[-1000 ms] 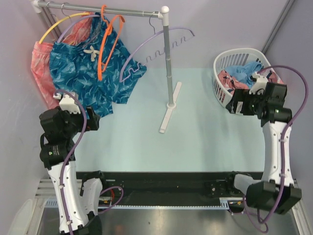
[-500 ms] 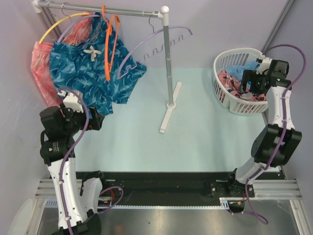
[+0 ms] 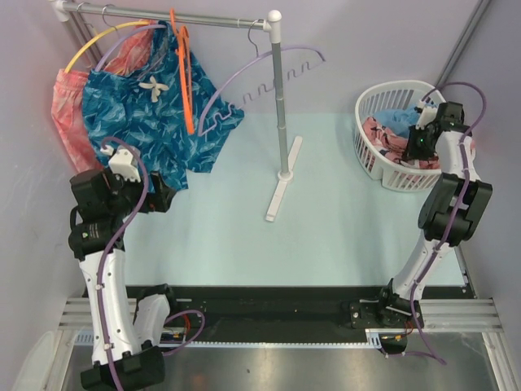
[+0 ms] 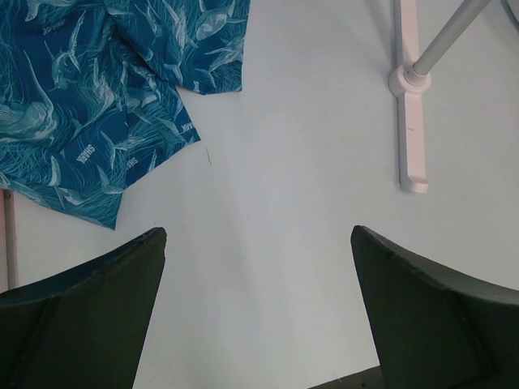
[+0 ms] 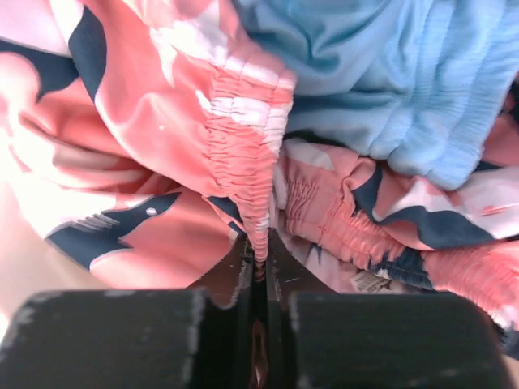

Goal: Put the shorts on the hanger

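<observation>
My right gripper has the shorts at the basket (image 3: 370, 163) and should lift up, carry them toward the rack's foot and lower to release them on the bare tabletop beside it.
The salmon-pink shorts (image 5: 154, 154) with navy and white shark shapes lie bunched in the white basket (image 3: 370, 163); they also show in the top view. My right gripper (image 5: 258, 258) reaches down into the basket and is shut on the elastic waistband of the shorts. In the top view the right gripper (image 3: 417, 145) sits over the basket's contents. The orange hanger (image 3: 186, 81) hangs from the rail at the back left. My left gripper (image 4: 258, 243) is open above bare table, below the teal shorts (image 4: 89, 97); it is the left gripper (image 3: 167, 195) at the table's left.
A light blue garment (image 5: 405, 73) lies behind the shorts in the basket. The clothes rack's post (image 3: 281, 114) and white foot (image 3: 282, 191) stand mid-table. Lavender hangers (image 3: 260, 69), a yellow hanger (image 3: 94, 42), teal shorts (image 3: 146, 130) and a coral garment (image 3: 67, 114) hang on the rail.
My right arm has reached forward and down into the basket, and its gripper has shut on the shorts' waistband. The left arm shifted slightly. The orange hanger swung on the rail.
</observation>
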You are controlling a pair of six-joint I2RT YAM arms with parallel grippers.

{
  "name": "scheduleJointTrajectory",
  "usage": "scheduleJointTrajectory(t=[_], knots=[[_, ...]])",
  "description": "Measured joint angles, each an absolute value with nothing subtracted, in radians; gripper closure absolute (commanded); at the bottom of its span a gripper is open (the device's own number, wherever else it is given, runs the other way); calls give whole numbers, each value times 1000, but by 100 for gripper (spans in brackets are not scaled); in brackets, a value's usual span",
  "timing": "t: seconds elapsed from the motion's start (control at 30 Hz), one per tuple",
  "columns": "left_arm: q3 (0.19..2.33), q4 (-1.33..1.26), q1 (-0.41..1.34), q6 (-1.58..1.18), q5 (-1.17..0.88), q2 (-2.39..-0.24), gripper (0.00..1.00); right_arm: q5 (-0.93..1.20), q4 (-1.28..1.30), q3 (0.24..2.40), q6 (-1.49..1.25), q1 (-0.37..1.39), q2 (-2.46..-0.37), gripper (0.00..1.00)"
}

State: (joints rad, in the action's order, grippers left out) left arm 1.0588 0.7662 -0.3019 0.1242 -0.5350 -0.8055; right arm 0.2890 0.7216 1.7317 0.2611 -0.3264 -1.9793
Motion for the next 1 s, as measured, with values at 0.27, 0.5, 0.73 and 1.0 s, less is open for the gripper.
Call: scheduleJointTrajectory(t=[0.27,0.5,0.73,1.0], knots=[[1077,764,-302,124,-540,-781,0,336,734,1844,225,-366,-1856,100],[1108,755,-301,120,-578,-763,0,342,638,2106,132,-376,-1771,100],[1139,741,-301,105,-600,-752,0,359,555,2336,34,-376,-1766,100],[1156,731,-301,89,-643,-749,0,414,457,2349,-90,-376,-1658,100]])
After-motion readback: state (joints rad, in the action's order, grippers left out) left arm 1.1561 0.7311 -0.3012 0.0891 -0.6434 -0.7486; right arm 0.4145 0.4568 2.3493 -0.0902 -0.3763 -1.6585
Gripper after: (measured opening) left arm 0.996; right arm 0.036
